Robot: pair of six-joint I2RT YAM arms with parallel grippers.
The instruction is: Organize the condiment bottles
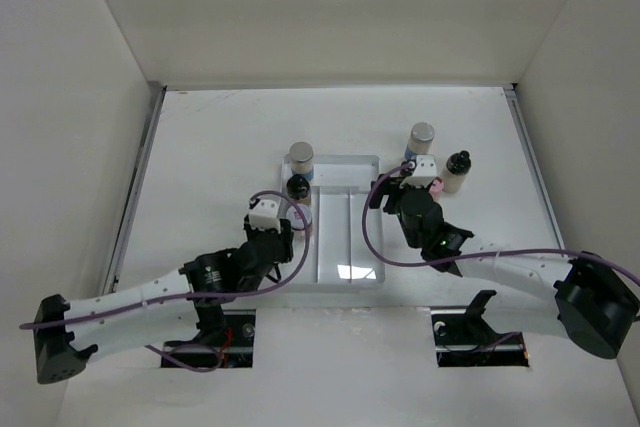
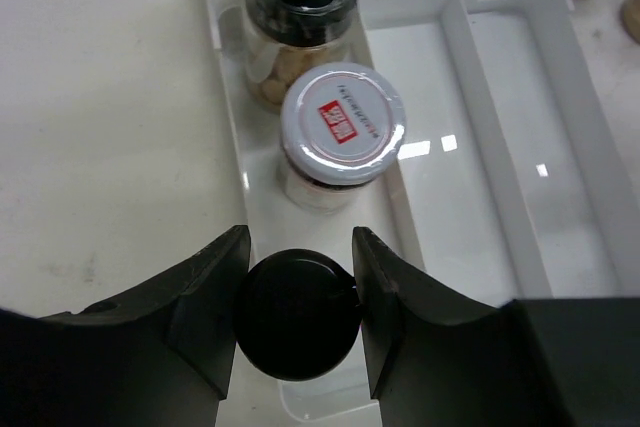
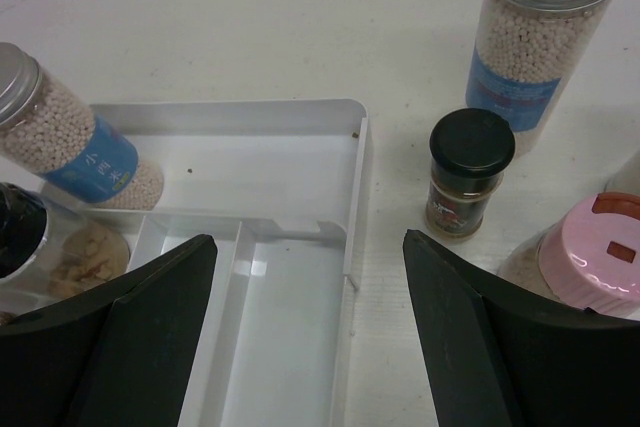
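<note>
The black-capped bottle in my left gripper goes down onto the tray's bare bottom in front of the white-lidded jar (image 1: pixel 299 252) (image 2: pixel 328 235) next for release, as the section's near part is empty.
My left gripper (image 2: pixel 298 282) is shut on a black-capped bottle (image 2: pixel 298 317) in the left compartment of the clear tray (image 2: pixel 520 197). Ahead of it in that compartment stand a white-lidded jar with a red label (image 2: pixel 342 129) and a black-capped jar of beige pieces (image 2: pixel 300 17). My right gripper (image 3: pixel 308 247) is open and empty above the tray's right rim (image 3: pixel 352 207). To its right, on the table, stand a small black-capped bottle (image 3: pixel 468 175), a tall grey-capped, blue-labelled jar (image 3: pixel 540 37) and a pink-capped jar (image 3: pixel 592 259). A grey-capped, blue-labelled jar (image 3: pixel 75 142) stands at the tray's far left.
In the top view the tray (image 1: pixel 350 247) lies mid-table between both arms, my left gripper (image 1: pixel 290 220) at its left side, my right gripper (image 1: pixel 397 193) at its right. White walls enclose the table. The tray's middle and right compartments hold nothing.
</note>
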